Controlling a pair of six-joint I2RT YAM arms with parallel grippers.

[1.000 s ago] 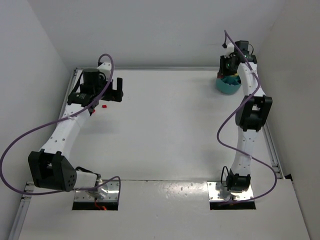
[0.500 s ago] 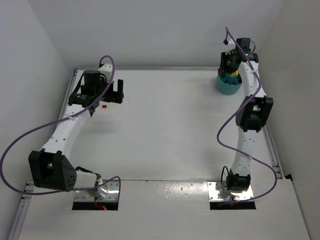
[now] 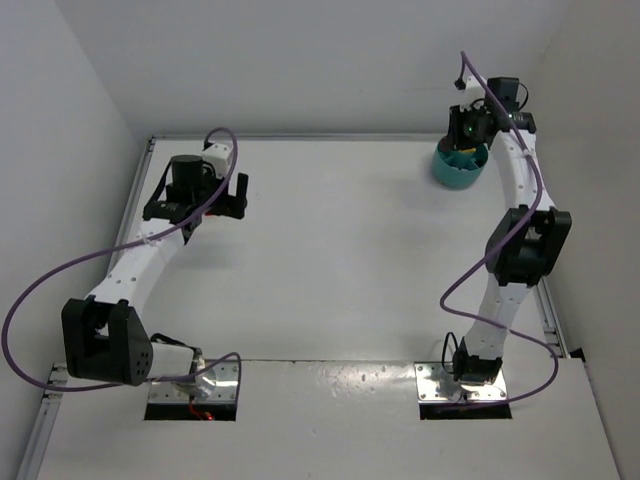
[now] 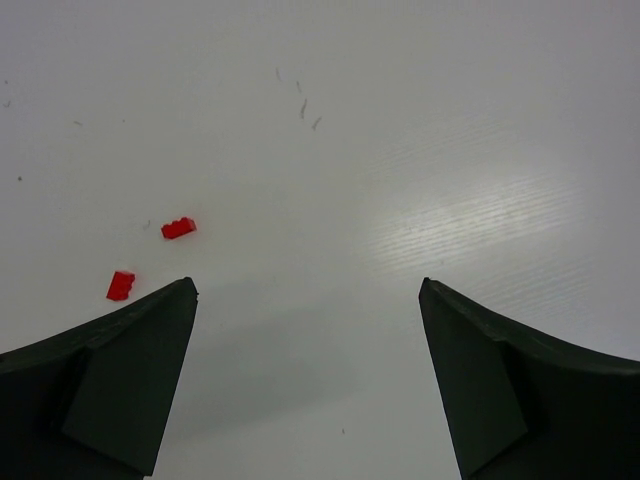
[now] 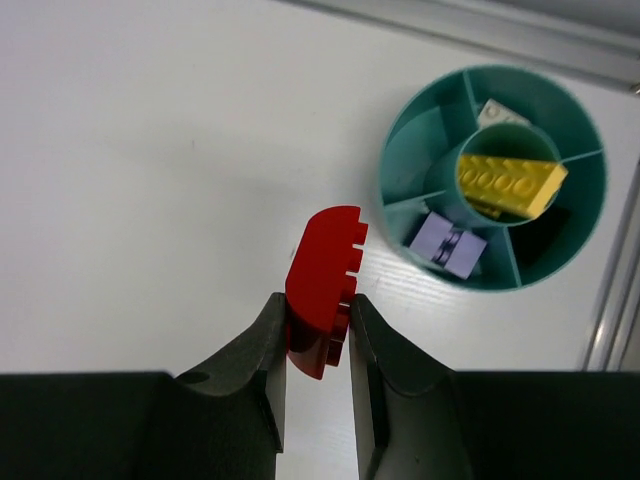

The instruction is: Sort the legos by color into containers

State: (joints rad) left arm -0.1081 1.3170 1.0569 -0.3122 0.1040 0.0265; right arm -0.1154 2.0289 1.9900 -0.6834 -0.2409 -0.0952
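Note:
The tub's cell between the whitish and lavender bricks is empty. I will move my right gripper outward over that cell and release the red lego there.
My right gripper [image 5: 318, 310] is shut on a red lego [image 5: 325, 270] with a rounded top, held above the table just left of the teal tub [image 5: 422, 140]. The tub holds a yellow brick [image 5: 510, 182] in its middle cup, a pale lavender brick [image 5: 448, 245] and a whitish brick [image 5: 497, 112] in outer cells. In the top view the right gripper [image 3: 468, 130] hovers at the tub [image 3: 455, 172], back right. My left gripper [image 4: 307, 290] is open and empty above the table. Two tiny red legos [image 4: 179, 228] [image 4: 121, 285] lie just ahead of its left finger [image 4: 130, 370].
A metal rail [image 5: 612, 290] runs along the table's right edge next to the tub, and another along the back edge [image 5: 450, 25]. White walls close in the table at the back and both sides. The left gripper [image 3: 225, 195] sits near the back left corner.
The right arm has moved a little, mostly up, with its gripper just left of the tub. The left gripper has shifted slightly and now covers the red lego in the top view.

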